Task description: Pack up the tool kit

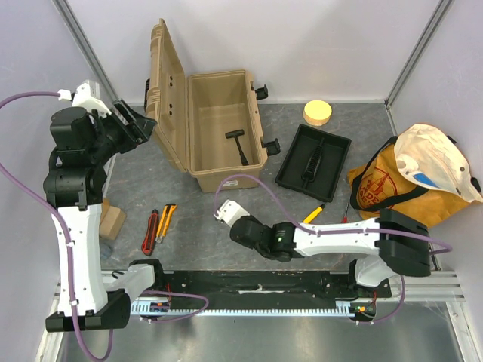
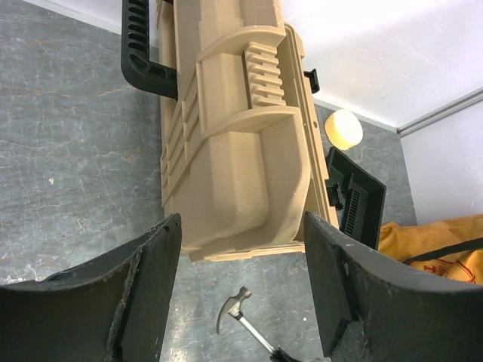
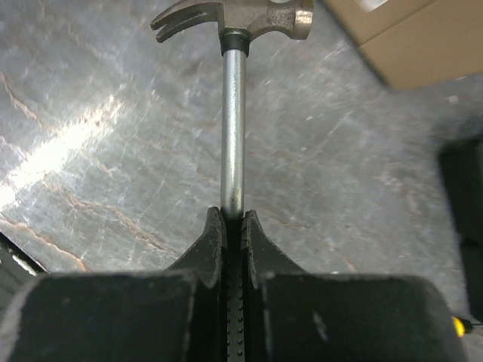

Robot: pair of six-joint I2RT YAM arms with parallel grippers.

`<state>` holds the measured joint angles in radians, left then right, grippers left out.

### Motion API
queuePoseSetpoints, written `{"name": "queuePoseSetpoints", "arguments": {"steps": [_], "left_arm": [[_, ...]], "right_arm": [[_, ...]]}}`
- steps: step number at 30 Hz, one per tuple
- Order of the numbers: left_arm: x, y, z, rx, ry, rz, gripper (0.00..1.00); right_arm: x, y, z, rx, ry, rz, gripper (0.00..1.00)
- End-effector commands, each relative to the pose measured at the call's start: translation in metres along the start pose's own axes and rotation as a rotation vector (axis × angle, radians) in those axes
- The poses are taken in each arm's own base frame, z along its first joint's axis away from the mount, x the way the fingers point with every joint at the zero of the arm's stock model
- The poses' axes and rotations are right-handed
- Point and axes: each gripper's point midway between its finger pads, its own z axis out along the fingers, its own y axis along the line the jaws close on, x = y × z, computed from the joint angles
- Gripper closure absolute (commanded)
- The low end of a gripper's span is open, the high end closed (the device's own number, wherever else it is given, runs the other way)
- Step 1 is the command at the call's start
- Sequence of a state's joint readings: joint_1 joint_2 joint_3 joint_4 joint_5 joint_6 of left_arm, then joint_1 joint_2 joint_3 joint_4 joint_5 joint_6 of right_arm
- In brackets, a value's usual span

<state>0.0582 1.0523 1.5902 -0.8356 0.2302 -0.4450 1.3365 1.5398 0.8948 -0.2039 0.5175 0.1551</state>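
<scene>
Next, my right gripper rises over the toolbox's near side, turns the hammer, lowers and releases it. The toolbox's bare bottom beside the T-shaped tool (image 1: 238, 143) lies outward of the gripper.
The tan toolbox (image 1: 219, 132) lies open at the back, its lid (image 2: 234, 143) standing up on the left, and a black T-shaped tool (image 1: 238, 143) rests inside. In the right wrist view my right gripper (image 3: 234, 216) is shut on the black grip of a claw hammer (image 3: 234, 113), low over the grey table. The hammer's head (image 2: 234, 305) also shows in the left wrist view. My right gripper (image 1: 223, 213) sits in front of the toolbox. Raised left of the lid, my left gripper (image 1: 136, 124) hangs open and empty, fingers (image 2: 147, 264) well apart.
A red cutter (image 1: 151, 231) and a yellow cutter (image 1: 166, 221) lie front left, near a cardboard box (image 1: 112, 220). The black tray (image 1: 313, 161) lies right of the toolbox, with a yellow-handled tool (image 1: 313, 214) before it. A yellow disc (image 1: 318, 112) and the orange bag (image 1: 411, 177) are at right.
</scene>
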Motion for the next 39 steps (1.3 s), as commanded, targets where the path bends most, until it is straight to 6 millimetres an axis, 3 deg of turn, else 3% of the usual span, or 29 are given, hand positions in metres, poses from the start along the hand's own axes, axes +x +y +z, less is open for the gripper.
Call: {"name": "queuePoseSetpoints", "arguments": {"steps": [1, 10, 17, 24, 28, 31, 34, 39], "left_arm": [[-0.005, -0.005, -0.009, 0.020, -0.030, 0.043, 0.28], [-0.004, -0.004, -0.013, 0.017, -0.038, 0.049, 0.28], [-0.007, -0.005, -0.008, 0.018, -0.033, 0.042, 0.28], [-0.008, -0.005, -0.003, 0.018, -0.029, 0.040, 0.28], [-0.011, -0.006, -0.006, 0.018, -0.039, 0.040, 0.28], [-0.015, -0.006, -0.008, 0.011, -0.054, 0.043, 0.28], [-0.018, -0.008, -0.009, 0.016, -0.062, 0.042, 0.28], [-0.025, -0.013, -0.011, 0.025, -0.079, 0.037, 0.28]], "right_arm": [[-0.066, -0.035, -0.037, 0.127, -0.184, 0.054, 1.00], [-0.104, -0.064, -0.077, 0.177, -0.288, 0.062, 1.00], [-0.133, -0.064, -0.097, 0.126, -0.371, 0.094, 1.00], [-0.165, -0.095, -0.113, 0.277, -0.445, 0.121, 1.00], [-0.194, -0.117, -0.111, 0.332, -0.495, 0.164, 1.00], [-0.221, -0.145, -0.106, 0.363, -0.562, 0.217, 1.00], [-0.247, -0.179, -0.088, 0.406, -0.604, 0.260, 1.00], [-0.300, -0.219, -0.055, 0.416, -0.690, 0.313, 1.00]]}}
